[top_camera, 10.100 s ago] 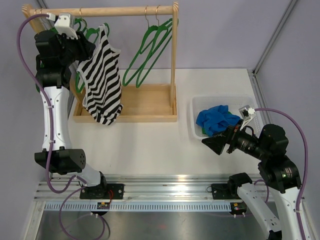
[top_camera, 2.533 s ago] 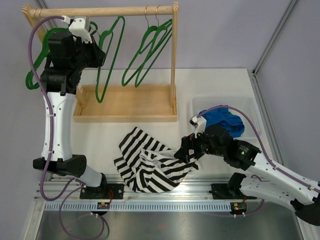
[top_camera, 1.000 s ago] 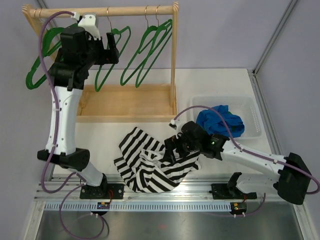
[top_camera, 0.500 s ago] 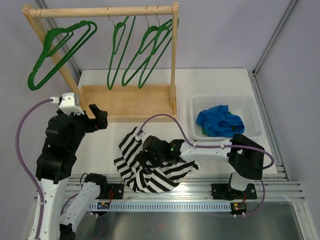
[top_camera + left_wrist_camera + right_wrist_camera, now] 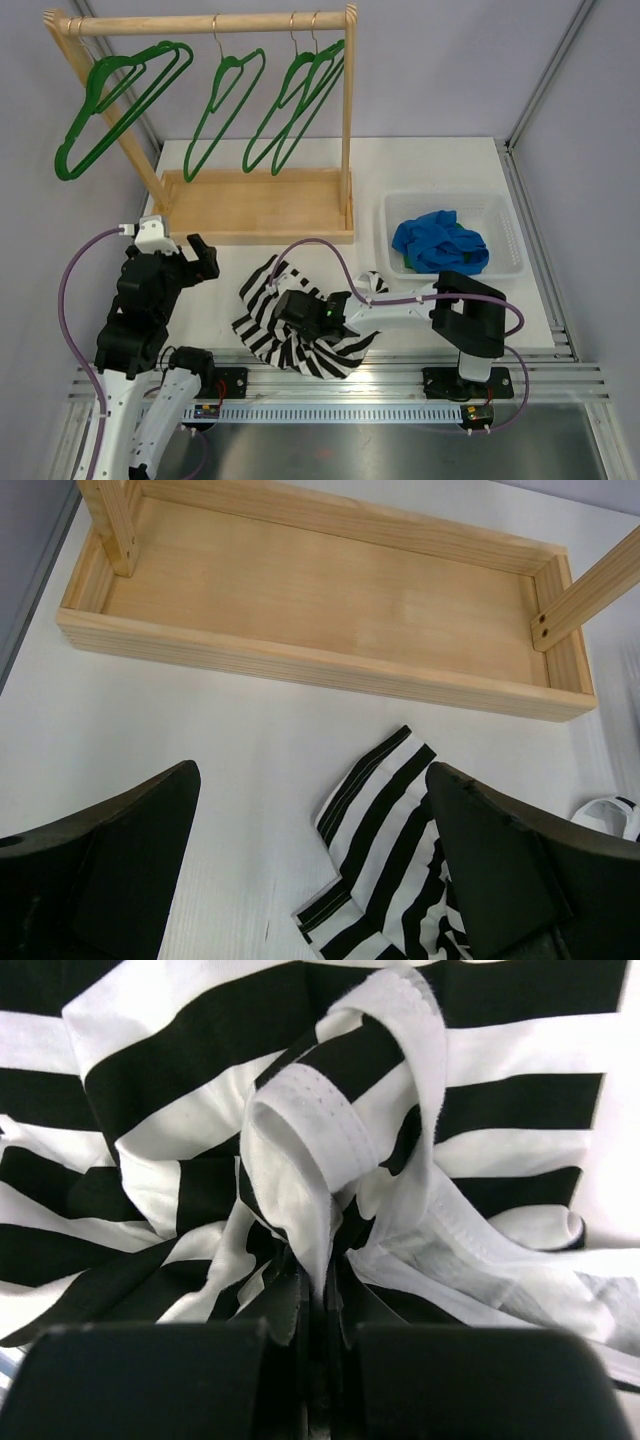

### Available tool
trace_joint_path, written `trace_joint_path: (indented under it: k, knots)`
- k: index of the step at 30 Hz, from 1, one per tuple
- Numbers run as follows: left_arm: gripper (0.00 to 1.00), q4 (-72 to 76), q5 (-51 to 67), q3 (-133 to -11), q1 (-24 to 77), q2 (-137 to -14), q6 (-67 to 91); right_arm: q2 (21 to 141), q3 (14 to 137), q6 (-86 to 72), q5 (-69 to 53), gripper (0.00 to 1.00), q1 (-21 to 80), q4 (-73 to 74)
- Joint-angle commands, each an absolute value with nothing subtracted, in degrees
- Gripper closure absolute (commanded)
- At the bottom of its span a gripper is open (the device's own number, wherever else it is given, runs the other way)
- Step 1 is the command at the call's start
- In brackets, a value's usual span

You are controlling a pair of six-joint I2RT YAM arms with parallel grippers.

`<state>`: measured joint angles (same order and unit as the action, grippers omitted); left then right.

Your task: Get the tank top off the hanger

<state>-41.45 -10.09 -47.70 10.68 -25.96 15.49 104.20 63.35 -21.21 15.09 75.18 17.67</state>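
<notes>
I will next lift the pinched fold of the tank top outward over the white bin with my right gripper, then lower the fold onto the blue cloth.
The black-and-white striped tank top lies bunched on the table in front of the wooden rack, off every hanger. My right gripper reaches left over it and is shut on a gathered fold of the fabric, pinched between the jaws. My left gripper hovers open to the left of the garment. In the left wrist view the striped edge shows between its spread fingers, untouched. Several bare green hangers hang from the rail.
The rack's wooden base tray stands behind the garment. A white bin holding a blue cloth sits at the right. The metal rail with the arm bases runs along the near edge.
My left arm came down from the rail to the table's left side and opened. My right gripper slid left over the tank top and shut on it, bunching the cloth.
</notes>
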Motion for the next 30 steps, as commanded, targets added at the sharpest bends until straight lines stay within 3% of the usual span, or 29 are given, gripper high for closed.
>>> trace_joint_path:
  k: [1,10,19,26,30]
  knots:
    - [0.01,-37.5,-12.7,-47.3,10.5,-24.5,15.6,95.5,62.7,-21.7,23.6,1.00,75.2,19.8]
    - [0.01,-36.7,-15.4,-45.8,10.5,-18.7,16.2,77.8,72.6,-18.1,32.1,1.00,67.8,35.8]
    - [0.01,-38.1,-17.3,-46.6,10.5,-22.4,16.5,66.3,87.2,-10.6,38.4,1.00,55.3,47.5]
    - [0.01,-37.7,-17.6,-46.3,10.4,-21.4,16.8,64.8,89.2,-4.8,39.4,1.00,39.2,45.6]
    - [0.01,-37.7,-17.7,-46.2,10.4,-20.8,17.0,65.1,80.8,-0.5,46.0,1.00,31.4,35.7]
